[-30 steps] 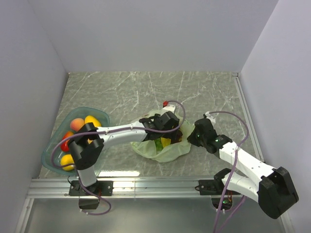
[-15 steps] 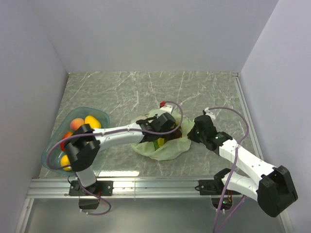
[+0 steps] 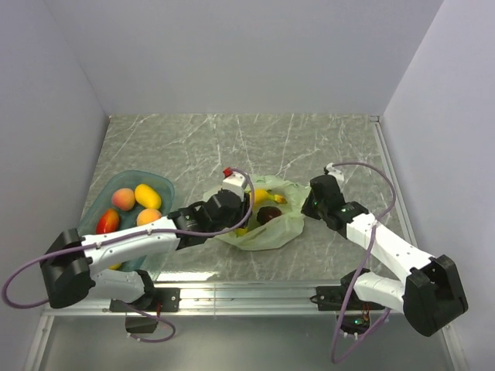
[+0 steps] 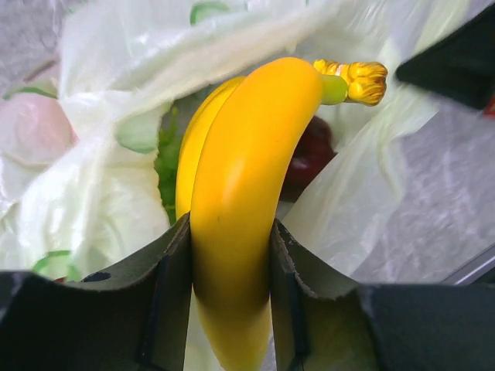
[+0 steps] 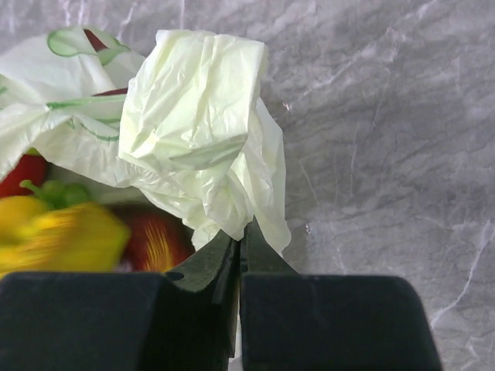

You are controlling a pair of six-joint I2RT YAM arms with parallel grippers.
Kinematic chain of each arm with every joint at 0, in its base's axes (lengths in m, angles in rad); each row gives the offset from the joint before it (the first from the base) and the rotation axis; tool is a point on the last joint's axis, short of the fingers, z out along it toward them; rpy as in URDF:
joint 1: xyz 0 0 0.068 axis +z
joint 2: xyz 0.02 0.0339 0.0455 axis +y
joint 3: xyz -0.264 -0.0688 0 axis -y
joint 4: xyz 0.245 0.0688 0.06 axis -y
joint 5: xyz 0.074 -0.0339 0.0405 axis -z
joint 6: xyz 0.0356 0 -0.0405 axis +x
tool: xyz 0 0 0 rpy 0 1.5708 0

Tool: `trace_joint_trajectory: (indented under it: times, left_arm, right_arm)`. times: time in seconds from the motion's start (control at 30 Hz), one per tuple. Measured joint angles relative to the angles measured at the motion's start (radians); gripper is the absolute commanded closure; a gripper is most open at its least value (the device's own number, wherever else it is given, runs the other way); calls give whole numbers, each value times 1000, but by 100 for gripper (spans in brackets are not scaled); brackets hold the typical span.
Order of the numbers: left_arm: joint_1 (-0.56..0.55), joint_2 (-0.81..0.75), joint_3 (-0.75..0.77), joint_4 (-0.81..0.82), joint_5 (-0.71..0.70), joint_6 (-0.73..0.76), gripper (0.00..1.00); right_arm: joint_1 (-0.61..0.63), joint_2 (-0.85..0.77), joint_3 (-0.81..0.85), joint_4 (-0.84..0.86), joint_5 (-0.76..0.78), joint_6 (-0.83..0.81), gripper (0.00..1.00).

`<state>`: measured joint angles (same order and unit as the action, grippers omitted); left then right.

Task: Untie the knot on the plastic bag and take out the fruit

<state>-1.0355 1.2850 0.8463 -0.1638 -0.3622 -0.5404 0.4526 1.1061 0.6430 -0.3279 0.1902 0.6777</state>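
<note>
The teal-blue tray holding fruit is to the left of my left gripper in the top view, so my left gripper will lift the bananas next, carry them over the tray and let go of them.
The pale-green plastic bag lies open at the table's middle; no knot shows. My left gripper is shut on the yellow bananas, holding them over the bag's left side. In the left wrist view the bananas sit between my fingers, above the bag and a dark red apple. My right gripper is shut on the bag's right rim; in its wrist view the jaws pinch a fold of the bag. A red apple lies inside.
A teal-blue transparent tray at the left holds a yellow-orange mango and other red and orange fruit. White walls close in the left, back and right. The metal rail with the arm bases runs along the near edge.
My left arm has drawn back to the left and toward the near edge, bringing the bananas up out of the bag. My right gripper keeps its hold on the bag's rim.
</note>
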Motion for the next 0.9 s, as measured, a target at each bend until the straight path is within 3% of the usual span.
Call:
trace_joint_trajectory:
  times: [0.37, 0.5, 0.9]
  left_arm:
    - [87, -81, -27, 278, 18, -104, 99]
    - [165, -106, -26, 301, 20, -148, 99]
    - [492, -383, 24, -111, -233, -182, 99]
  right_arm:
    - [41, -2, -72, 21, -43, -3, 100]
    - [43, -32, -75, 17, -45, -3, 100]
    - [43, -90, -75, -1, -45, -16, 100]
